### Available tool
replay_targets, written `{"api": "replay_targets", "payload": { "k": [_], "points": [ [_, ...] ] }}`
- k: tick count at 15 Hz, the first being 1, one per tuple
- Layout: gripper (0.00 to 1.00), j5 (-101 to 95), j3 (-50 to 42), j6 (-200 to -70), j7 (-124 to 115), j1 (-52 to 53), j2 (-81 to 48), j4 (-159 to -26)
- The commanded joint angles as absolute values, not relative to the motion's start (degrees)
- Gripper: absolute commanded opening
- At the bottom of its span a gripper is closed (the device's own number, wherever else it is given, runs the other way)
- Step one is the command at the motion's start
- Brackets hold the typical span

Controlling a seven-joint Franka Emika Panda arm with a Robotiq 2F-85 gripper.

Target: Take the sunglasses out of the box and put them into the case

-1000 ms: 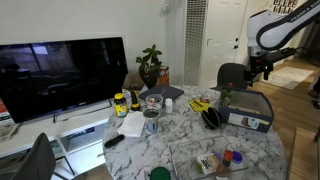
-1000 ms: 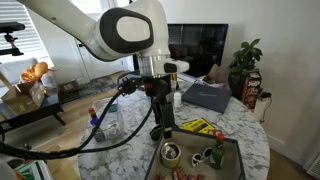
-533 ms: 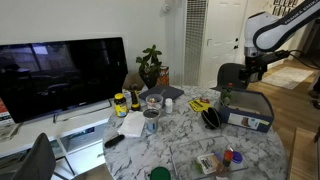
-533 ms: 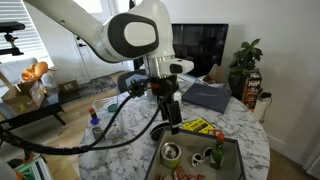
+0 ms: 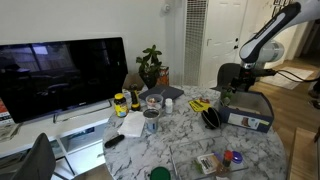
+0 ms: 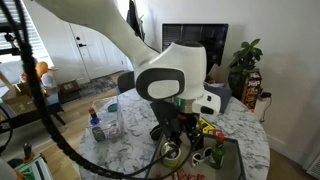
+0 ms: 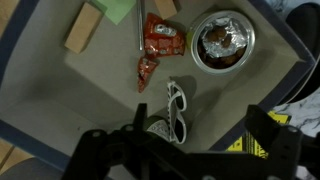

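Observation:
My gripper is to move down next into the grey-blue box until its fingers are on either side of the sunglasses' thin white part (image 7: 173, 115).
In the wrist view I look down into the grey-blue box (image 7: 60, 95). White-framed sunglasses (image 7: 177, 108) with dark lenses lie on its floor, just below centre. My gripper (image 7: 180, 142) is open, with one finger on each side of the sunglasses, above them and not touching. In an exterior view the gripper (image 5: 241, 80) hangs over the box (image 5: 247, 112) at the table's right end. The small black oval case (image 5: 211, 118) lies on the table just left of the box.
The box also holds red snack packets (image 7: 158, 38), a foil-lined round cup (image 7: 222, 40) and a wooden block (image 7: 83, 28). A yellow packet (image 5: 198, 105), bottles and a cup (image 5: 151, 112) stand on the marble table. A TV (image 5: 62, 75) is behind.
The arm has swung over the box and come down, so the gripper now hangs just above the sunglasses. Nothing on the table has moved.

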State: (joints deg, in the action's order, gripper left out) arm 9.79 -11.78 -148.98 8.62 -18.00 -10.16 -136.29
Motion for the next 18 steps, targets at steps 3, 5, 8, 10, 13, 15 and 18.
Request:
{"api": "replay_targets", "payload": {
  "k": [3, 5, 8, 10, 13, 15, 18],
  "points": [
    [1.00, 13.3, -10.5, -146.4, 13.0, -18.9, -17.4, -130.2],
    [1.00, 13.2, -10.2, -146.1, 12.9, -19.0, -19.0, -128.7],
    [1.00, 14.5, -9.8, -148.2, 13.7, -19.4, -19.3, -128.9],
    [1.00, 18.3, -8.1, -150.2, 16.9, -21.6, -21.7, -127.8],
    [1.00, 28.1, -3.6, -153.0, 22.4, -26.7, -27.0, -125.3],
    [0.93, 34.1, 0.1, -154.3, 27.7, -30.8, -30.4, -123.1],
    [0.61, 37.8, 3.3, -155.3, 32.4, -34.3, -34.2, -120.0]
  ]
}}
